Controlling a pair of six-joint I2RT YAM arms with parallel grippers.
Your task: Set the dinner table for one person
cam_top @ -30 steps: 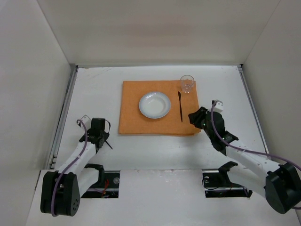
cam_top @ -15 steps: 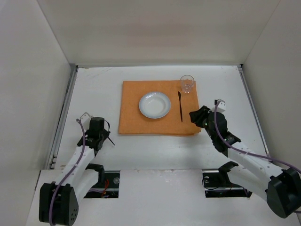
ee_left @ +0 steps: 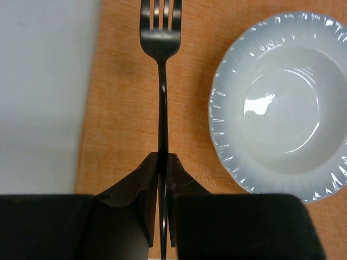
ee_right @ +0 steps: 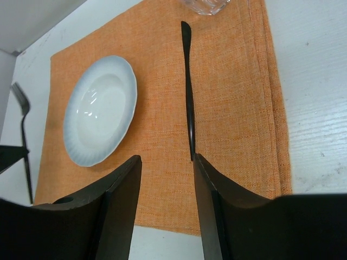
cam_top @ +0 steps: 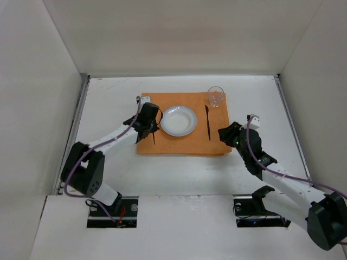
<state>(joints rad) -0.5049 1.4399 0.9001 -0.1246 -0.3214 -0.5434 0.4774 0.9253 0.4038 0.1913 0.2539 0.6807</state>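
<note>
The knife already takes the plate's other side, so the left gripper will next lower the black fork (ee_left: 161,65) onto the part of the placemat beside the plate and release it.
My left gripper (cam_top: 149,122) is shut on a black fork (ee_left: 161,65) and holds it over the left part of the orange placemat (cam_top: 165,145), just left of the white plate (cam_top: 178,120). In the left wrist view the gripper (ee_left: 162,158) pinches the handle, with the tines pointing away and the plate (ee_left: 282,103) to the right. My right gripper (cam_top: 225,134) is open and empty at the placemat's near right corner. Its jaws (ee_right: 165,158) stand apart just short of the black knife (ee_right: 187,92), which lies right of the plate (ee_right: 100,108). The white dinner table (cam_top: 108,97) bears all of this.
A clear glass (cam_top: 216,96) stands at the placemat's far right corner, beyond the knife (cam_top: 207,122). Metal rails run along the table's left side (cam_top: 76,124) and right side. White walls close in the back and sides. The fork also shows in the right wrist view (ee_right: 23,124).
My left arm has swung from the near left of the table forward and right, carrying the fork over the placemat beside the plate. The right arm has barely moved.
</note>
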